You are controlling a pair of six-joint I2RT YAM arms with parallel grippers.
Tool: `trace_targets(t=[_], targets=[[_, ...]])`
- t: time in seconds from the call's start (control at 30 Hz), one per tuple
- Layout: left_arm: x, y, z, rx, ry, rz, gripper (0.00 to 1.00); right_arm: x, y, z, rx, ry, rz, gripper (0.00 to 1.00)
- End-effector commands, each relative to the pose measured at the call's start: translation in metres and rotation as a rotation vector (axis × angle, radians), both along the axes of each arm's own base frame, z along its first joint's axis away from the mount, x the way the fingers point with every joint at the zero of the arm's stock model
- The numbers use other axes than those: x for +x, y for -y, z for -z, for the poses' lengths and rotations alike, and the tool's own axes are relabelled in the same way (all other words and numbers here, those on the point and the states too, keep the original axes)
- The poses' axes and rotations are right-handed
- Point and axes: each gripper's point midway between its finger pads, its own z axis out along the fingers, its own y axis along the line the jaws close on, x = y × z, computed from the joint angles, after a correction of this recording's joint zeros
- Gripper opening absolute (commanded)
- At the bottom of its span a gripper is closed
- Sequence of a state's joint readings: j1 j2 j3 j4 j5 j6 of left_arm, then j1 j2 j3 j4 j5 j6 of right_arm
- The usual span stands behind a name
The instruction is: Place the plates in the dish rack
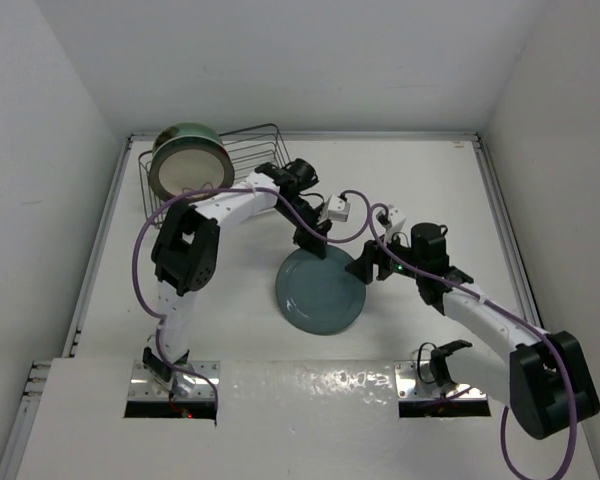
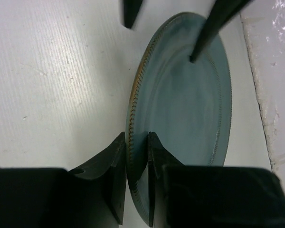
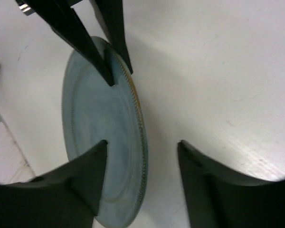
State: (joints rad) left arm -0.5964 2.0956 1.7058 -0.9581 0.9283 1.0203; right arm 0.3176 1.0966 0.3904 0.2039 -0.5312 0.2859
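Note:
I should carry the blue-teal plate in my left gripper up and outward to the rack [image 1: 255, 150] next. I should lower it and release it before the cream plate's near side [image 1: 190, 175], because that spot is empty.
The dusty blue-teal plate [image 1: 320, 292] is at the table's middle. My left gripper [image 1: 313, 245] is shut on its far rim; in the left wrist view [image 2: 137, 142] the two jaws pinch the plate's [image 2: 183, 109] edge. My right gripper [image 1: 365, 268] is open, its jaws straddling the plate's right rim without closing, as seen in the right wrist view [image 3: 141, 145] with the plate [image 3: 97, 123] below. The dark wire dish rack [image 1: 255, 150] stands at the back left and holds the mint-green plate with the cream, dark-rimmed plate in front of it, both tilted on their sides. No red plate shows.
White walls close in the table at the left, back and right. The left arm's purple cable [image 1: 280, 205] loops above the table between rack and plate. The arm bases [image 1: 170, 385] sit at the near edge.

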Motion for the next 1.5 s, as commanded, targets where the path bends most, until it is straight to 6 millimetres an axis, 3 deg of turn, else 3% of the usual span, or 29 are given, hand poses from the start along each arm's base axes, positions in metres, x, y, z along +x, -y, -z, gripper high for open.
trace_targets(t=[0.0,0.07,0.2,0.33,0.47,0.6,0.7,0.87,0.97,1.07,1.17,1.27,1.3,1.37,1.4,1.47], targets=[[0.014,0.005,-0.045,-0.018,0.179,0.029,0.0,0.027,0.005,-0.042,-0.01,0.182,0.048,0.66],[0.019,-0.002,-0.055,0.013,0.231,0.008,0.0,0.032,0.019,-0.041,-0.079,0.185,0.115,0.84],[0.022,-0.014,-0.07,0.05,0.301,-0.022,0.0,0.038,0.048,-0.046,-0.163,0.224,0.255,0.98],[0.03,-0.024,-0.097,0.076,0.391,-0.059,0.0,0.042,0.072,-0.059,-0.216,0.266,0.374,0.99],[0.038,-0.038,-0.125,0.116,0.488,-0.105,0.0,0.044,0.091,-0.053,-0.296,0.243,0.449,0.99],[0.037,-0.053,-0.141,0.15,0.549,-0.146,0.0,0.045,0.092,-0.05,-0.308,0.241,0.452,0.99],[0.042,-0.066,-0.169,0.123,0.609,-0.212,0.0,0.047,0.092,-0.052,-0.298,0.25,0.46,0.99],[0.049,-0.084,-0.195,0.131,0.727,-0.265,0.0,0.051,0.088,-0.052,-0.289,0.26,0.446,0.99],[0.061,-0.097,-0.225,0.123,0.851,-0.306,0.0,0.055,0.085,-0.052,-0.288,0.256,0.436,0.99],[0.072,-0.112,-0.268,0.107,0.997,-0.369,0.0,0.059,0.08,-0.052,-0.278,0.254,0.416,0.99],[0.088,-0.145,-0.314,0.101,1.139,-0.483,0.0,0.064,0.074,-0.052,-0.27,0.257,0.393,0.99],[0.11,-0.195,-0.342,0.145,1.238,-0.639,0.0,0.072,0.067,-0.051,-0.275,0.253,0.362,0.99],[0.117,-0.22,-0.341,0.196,1.253,-0.676,0.0,0.074,0.064,-0.053,-0.268,0.258,0.349,0.99],[0.12,-0.24,-0.345,0.217,1.288,-0.693,0.0,0.081,0.06,-0.054,-0.27,0.258,0.332,0.99],[0.124,-0.261,-0.341,0.25,1.286,-0.727,0.0,0.083,0.056,-0.056,-0.259,0.261,0.315,0.99],[0.13,-0.276,-0.341,0.251,1.295,-0.737,0.0,0.09,0.051,-0.062,-0.25,0.271,0.302,0.99]])
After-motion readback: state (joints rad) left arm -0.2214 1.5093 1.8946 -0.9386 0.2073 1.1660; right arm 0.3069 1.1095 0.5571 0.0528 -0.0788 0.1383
